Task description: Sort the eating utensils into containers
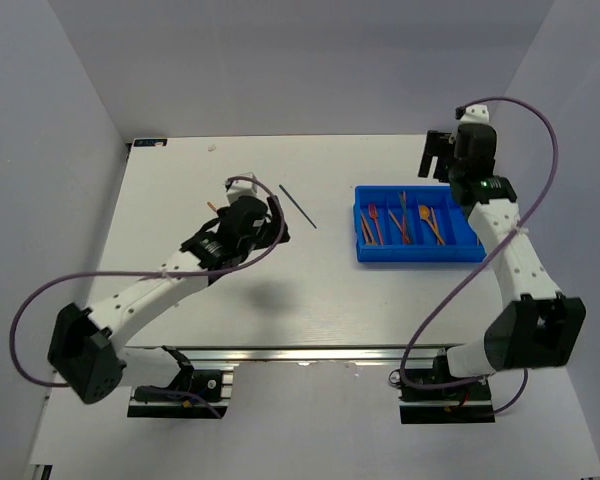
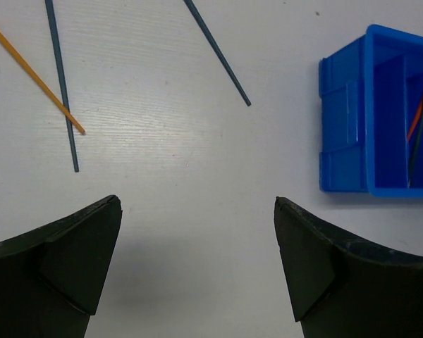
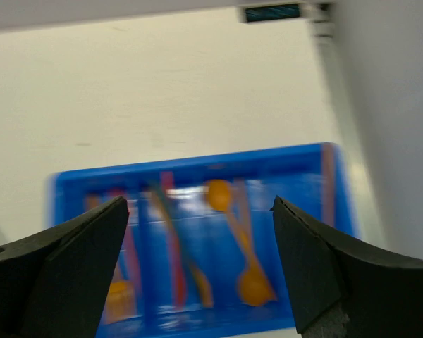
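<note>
My left gripper moves outward and down onto the far part of the dark stick nearer the tray next, since it lies apart from the crossed pair.
The blue tray (image 1: 420,254) stands right of centre with several orange and red forks and spoons (image 1: 404,218) in its compartments. On the table lie a dark stick (image 1: 298,206), seen in the left wrist view as well (image 2: 218,53), a second dark stick (image 2: 62,88) and an orange stick (image 2: 39,77). My left gripper (image 1: 278,228) is open and empty, hovering near these sticks (image 2: 197,204), with the tray's end wall (image 2: 345,120) to its right. My right gripper (image 1: 438,155) is open and empty behind the tray; its blurred view (image 3: 201,204) shows the tray's rim (image 3: 268,155) and an orange spoon (image 3: 248,278).
Grey walls enclose the table on three sides. A small dark label plate (image 1: 148,142) sits at the far left corner. Purple cables (image 1: 540,150) loop off both arms.
</note>
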### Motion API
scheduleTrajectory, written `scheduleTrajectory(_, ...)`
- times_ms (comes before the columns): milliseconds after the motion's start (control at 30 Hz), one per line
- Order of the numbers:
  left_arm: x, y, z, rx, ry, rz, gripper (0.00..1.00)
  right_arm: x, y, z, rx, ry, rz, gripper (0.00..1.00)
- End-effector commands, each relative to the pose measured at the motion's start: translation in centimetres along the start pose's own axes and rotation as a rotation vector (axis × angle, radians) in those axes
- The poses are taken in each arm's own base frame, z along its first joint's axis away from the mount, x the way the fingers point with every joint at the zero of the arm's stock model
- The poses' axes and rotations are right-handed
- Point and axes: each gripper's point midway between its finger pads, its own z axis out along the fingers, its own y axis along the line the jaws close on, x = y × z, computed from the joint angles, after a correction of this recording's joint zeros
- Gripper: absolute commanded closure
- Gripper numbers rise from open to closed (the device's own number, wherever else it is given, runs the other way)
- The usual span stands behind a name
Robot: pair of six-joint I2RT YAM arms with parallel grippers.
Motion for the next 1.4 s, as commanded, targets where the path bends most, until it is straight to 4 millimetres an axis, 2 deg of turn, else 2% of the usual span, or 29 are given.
scheduleTrajectory(0, -2.7, -1.9, 2.5, -0.031, -0.074, -0.054, 0.02, -0.8, 5.4, -4.9, -0.330, -0.048, 0.199, 0.11)
scheduleTrajectory(33, -3.1, -2.7, 4.6, -0.057, -0.062, -0.047, 0.02, 1.9, 6.4, -5.1, -0.385, -0.008, 0.211, 0.11)
scheduleTrajectory(67, -3.3, -2.7, 5.7, -0.096, -0.061, -0.042, 0.02, 2.4, 7.7, -6.2, -0.475, -0.009, 0.228, 0.11)
scheduleTrajectory(100, -3.7, -2.7, 6.9, -0.130, -0.060, -0.043, 0.02, 1.7, 7.9, -7.5, -0.504, -0.057, 0.258, 0.11)
scheduleTrajectory(133, -6.1, -3.8, 7.6, -0.143, -0.100, -0.068, 0.02, 3.4, 7.8, -7.3, -0.486, -0.019, 0.290, 0.11)
scheduleTrajectory(167, -4.3, -3.0, 10.4, -0.214, -0.052, -0.033, 0.02, 4.1, 7.6, -7.5, -0.458, 0.002, 0.315, 0.11)
scheduleTrajectory(200, -4.8, -2.6, 11.6, -0.265, -0.071, -0.031, 0.02, 5.2, 7.4, -8.2, -0.442, 0.044, 0.320, 0.11)
scheduleTrajectory(233, -6.9, -3.3, 12.3, -0.282, -0.100, -0.052, 0.02, 6.2, 7.3, -8.4, -0.429, 0.075, 0.339, 0.11)
scheduleTrajectory(267, -5.4, -2.7, 15.0, -0.335, -0.071, -0.027, 0.02, 7.0, 8.0, -9.1, -0.464, 0.095, 0.337, 0.11)
scheduleTrajectory(300, -5.9, -1.6, 16.0, -0.397, -0.091, -0.024, 0.02, 6.4, 8.2, -10.3, -0.495, 0.054, 0.348, 0.11)
scheduleTrajectory(333, -6.3, -1.5, 17.0, -0.418, -0.100, -0.025, 0.02, 6.5, 8.6, -11.1, -0.531, 0.033, 0.348, 0.11)
scheduleTrajectory(367, -6.7, -1.9, 19.1, -0.437, -0.118, -0.044, 0.02, 8.3, 9.5, -11.9, -0.601, 0.054, 0.338, 0.11)
scheduleTrajectory(400, -7.1, -1.2, 19.9, -0.471, -0.125, -0.044, 0.03, 7.2, 9.6, -13.4, -0.643, -0.016, 0.355, 0.11)
scheduleTrajectory(433, -7.3, -1.4, 21.0, -0.473, -0.130, -0.043, 0.05, 7.1, 9.9, -14.2, -0.677, -0.043, 0.360, 0.11)
scheduleTrajectory(467, -7.4, -1.9, 22.7, -0.465, -0.138, -0.045, 0.07, 8.6, 11.0, -15.2, -0.768, -0.024, 0.353, 0.11)
scheduleTrajectory(533, -7.4, -2.2, 24.3, -0.463, -0.147, -0.040, 0.11, 7.3, 12.1, -18.0, -0.906, -0.108, 0.380, 0.11)
scheduleTrajectory(567, -8.2, -2.7, 24.8, -0.453, -0.168, -0.040, 0.11, 8.6, 13.1, -19.5, -1.013, -0.082, 0.364, 0.11)
scheduleTrajectory(600, -7.2, -2.2, 25.9, -0.469, -0.161, -0.026, 0.12, 8.8, 13.5, -20.2, -1.057, -0.075, 0.370, 0.11)
scheduleTrajectory(667, -7.2, -2.2, 27.1, -0.452, -0.170, -0.032, 0.19, 9.5, 14.2, -21.3, -1.132, -0.024, 0.383, 0.11)
scheduleTrajectory(700, -6.5, -1.3, 28.1, -0.458, -0.154, -0.034, 0.22, 9.5, 14.2, -21.5, -1.135, -0.008, 0.382, 0.12)
scheduleTrajectory(767, -6.1, -0.8, 29.0, -0.456, -0.143, -0.042, 0.29, 10.4, 14.0, -21.2, -1.107, 0.024, 0.363, 0.17)
scheduleTrajectory(833, -5.4, -0.2, 30.0, -0.459, -0.127, -0.037, 0.32, 10.5, 13.6, -21.1, -1.067, 0.022, 0.354, 0.18)
scheduleTrajectory(933, -4.2, 0.0, 30.5, -0.458, -0.089, -0.016, 0.40, 10.7, 12.9, -20.9, -1.013, -0.005, 0.344, 0.19)
scheduleTrajectory(1067, -2.6, 0.9, 30.6, -0.483, -0.043, 0.004, 0.46, 10.6, 13.2, -21.3, -1.034, -0.006, 0.341, 0.20)
scheduleTrajectory(1133, -1.8, 1.2, 30.8, -0.491, -0.019, 0.015, 0.55, 10.3, 13.3, -21.5, -1.042, -0.010, 0.340, 0.20)
scheduleTrajectory(1167, -1.2, 1.5, 30.7, -0.498, 0.001, 0.024, 0.64, 10.3, 13.3, -21.6, -1.043, -0.015, 0.341, 0.20)
scheduleTrajectory(1300, 0.8, 2.1, 30.4, -0.504, 0.064, 0.032, 0.77, 10.5, 13.4, -21.5, -1.048, -0.010, 0.346, 0.20)
scheduleTrajectory(1333, 1.2, 2.2, 30.3, -0.500, 0.080, 0.033, 0.85, 10.4, 13.4, -21.6, -1.052, -0.012, 0.347, 0.20)
scheduleTrajectory(1367, 2.6, 2.8, 30.2, -0.506, 0.114, 0.046, 0.86, 10.6, 13.4, -21.5, -1.053, -0.009, 0.347, 0.19)
